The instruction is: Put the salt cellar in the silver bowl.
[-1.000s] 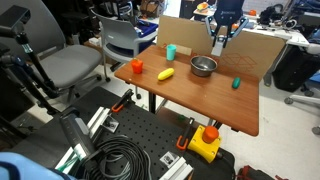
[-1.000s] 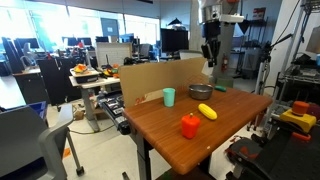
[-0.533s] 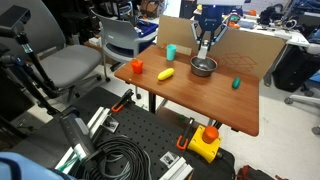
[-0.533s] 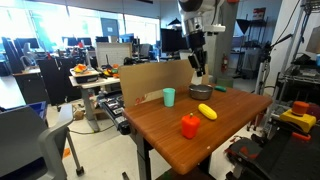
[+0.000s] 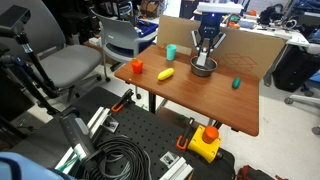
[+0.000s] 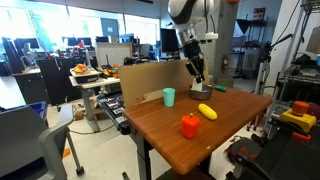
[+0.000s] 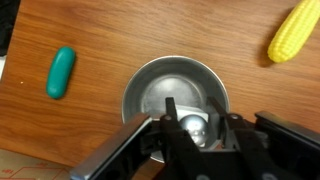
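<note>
My gripper moves down toward the silver bowl's bottom directly below it next and releases the salt cellar (image 7: 193,127), since the top of the salt cellar already shows within the bowl's rim.
The silver bowl (image 7: 140,85) lies right under my gripper in the wrist view. It also shows in both exterior views (image 5: 203,68) (image 6: 200,92), at the table's far side near the cardboard wall. My gripper (image 7: 196,120) is shut on the salt cellar (image 7: 193,127), whose round grey top shows between the fingers, over the inside of the bowl. In the exterior views the gripper (image 5: 204,58) (image 6: 198,80) hangs just above the bowl and the cellar's body shows below the fingers.
A teal cup (image 5: 171,51) (image 6: 169,97), a yellow corn cob (image 7: 293,32) (image 5: 166,74), a red-orange object (image 5: 137,66) (image 6: 190,126) and a small green object (image 7: 62,72) (image 5: 236,83) lie on the wooden table. A cardboard wall (image 5: 255,45) stands behind.
The arm has swung from the table's back edge across and down, bringing the gripper low over the silver bowl.
</note>
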Controlling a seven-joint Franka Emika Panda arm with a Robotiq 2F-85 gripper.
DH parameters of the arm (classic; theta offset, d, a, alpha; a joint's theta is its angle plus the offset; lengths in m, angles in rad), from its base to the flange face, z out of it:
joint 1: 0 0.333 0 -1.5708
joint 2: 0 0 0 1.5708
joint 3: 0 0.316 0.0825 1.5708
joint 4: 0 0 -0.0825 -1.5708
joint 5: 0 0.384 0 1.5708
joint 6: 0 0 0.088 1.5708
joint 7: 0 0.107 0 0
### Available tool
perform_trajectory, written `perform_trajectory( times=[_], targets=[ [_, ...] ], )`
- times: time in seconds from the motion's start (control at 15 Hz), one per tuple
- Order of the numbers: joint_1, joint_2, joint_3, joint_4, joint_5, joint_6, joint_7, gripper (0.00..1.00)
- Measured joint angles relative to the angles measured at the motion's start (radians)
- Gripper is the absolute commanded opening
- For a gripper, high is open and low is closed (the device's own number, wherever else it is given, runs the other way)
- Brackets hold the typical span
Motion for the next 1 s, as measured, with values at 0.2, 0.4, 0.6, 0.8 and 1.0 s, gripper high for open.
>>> perform_trajectory(
  times=[0.2,0.4,0.6,0.8,1.0],
  targets=[
    [0.0,0.067,-0.002,0.084,-0.001,-0.076,0.001,0.1],
    [0.0,0.128,-0.005,0.157,-0.005,-0.125,0.008,0.1],
    [0.001,0.161,-0.007,0.201,-0.01,-0.13,0.011,0.6],
    [0.004,0.165,-0.008,0.21,-0.023,-0.131,0.011,0.75],
    [0.005,0.157,-0.008,0.207,-0.03,-0.13,0.01,0.96]
  ],
)
